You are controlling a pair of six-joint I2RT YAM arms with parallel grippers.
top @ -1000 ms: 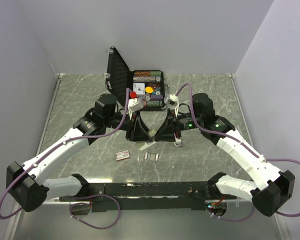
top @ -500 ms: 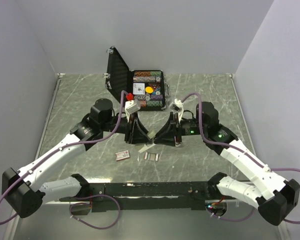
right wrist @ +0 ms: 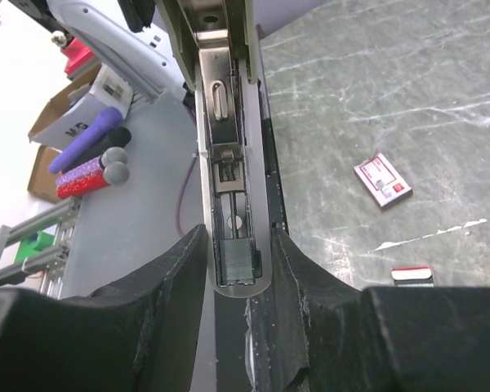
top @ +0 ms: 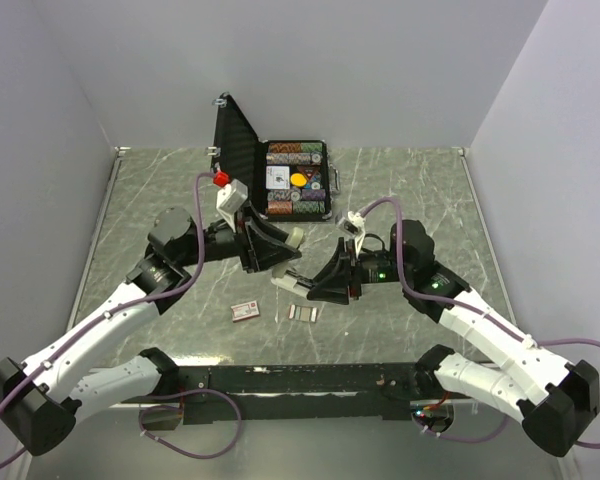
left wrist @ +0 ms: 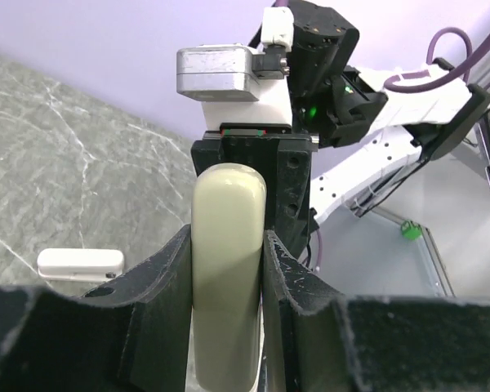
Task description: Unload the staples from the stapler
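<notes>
My right gripper has to go down over the bare marble beyond the staple box and let go of the magazine, since that spot is below it, to the left in the top view.
The stapler is swung open between my two grippers. My left gripper (top: 283, 248) is shut on its cream top cover (top: 294, 238), which stands between the fingers in the left wrist view (left wrist: 227, 261). My right gripper (top: 318, 284) is shut on the metal magazine half (top: 286, 283). In the right wrist view the open magazine channel (right wrist: 229, 163) runs between the fingers, with a short block of staples (right wrist: 237, 260) at its near end. Loose staples (top: 302, 312) lie on the table below the grippers and also show in the right wrist view (right wrist: 412, 275).
A small reddish-pink staple box (top: 245, 311) lies left of the loose strips and shows in the right wrist view (right wrist: 382, 180). An open black case (top: 280, 180) of poker chips stands behind the grippers. Grey walls enclose the marble table (top: 430, 190).
My left gripper has lifted up and back to the left with the cream cover. My right gripper has moved lower and nearer with the magazine. The stapler has opened wider.
</notes>
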